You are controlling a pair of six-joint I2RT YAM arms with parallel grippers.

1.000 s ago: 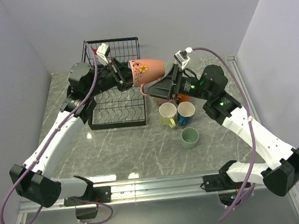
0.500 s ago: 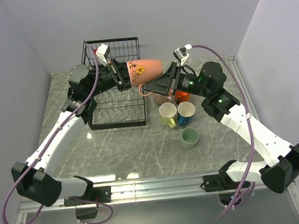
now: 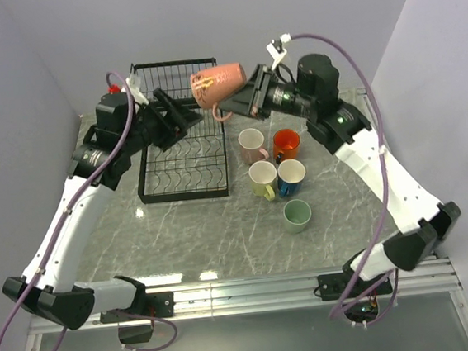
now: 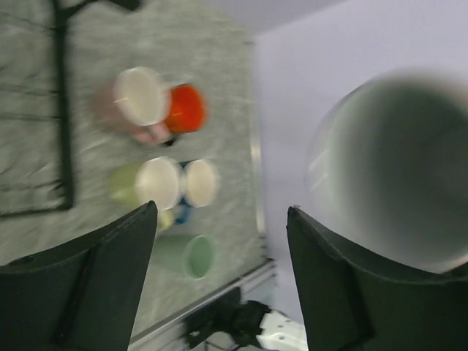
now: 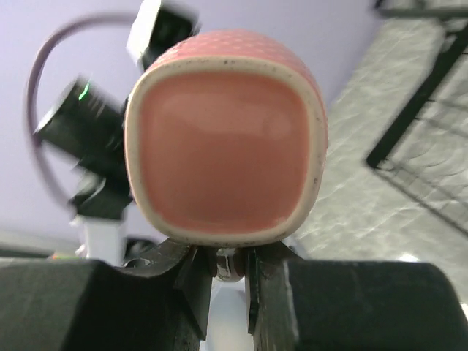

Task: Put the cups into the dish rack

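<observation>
My right gripper needs to turn outward and bring the cup down, then release it into the empty upper basket (image 3: 198, 65), which lies to the gripper's left in the top view.
A pink cup (image 3: 218, 83) with a flower print hangs on its side above the right edge of the black wire dish rack (image 3: 185, 196). My right gripper (image 3: 227, 108) is shut on its handle; in the right wrist view the cup's base (image 5: 227, 157) fills the frame above the pinched handle (image 5: 230, 265). My left gripper (image 3: 183, 114) stands open just left of the cup, empty, and its wrist view looks past the cup's mouth (image 4: 387, 168). On the table stand a second pink cup (image 3: 253, 145), an orange cup (image 3: 286, 145), a yellow cup (image 3: 262, 178), a blue cup (image 3: 290, 176) and a green cup (image 3: 297, 215).
The rack's raised upper basket (image 3: 172, 65) stands against the back wall behind its lower slotted tray. The standing cups cluster just right of the rack. A metal rail (image 3: 253, 288) runs along the table's near edge, with walls close on both sides.
My right gripper closed on the pink cup's handle; then my left gripper opened, let go of the cup and drew back left. The right arm lifted the cup up and toward the back.
</observation>
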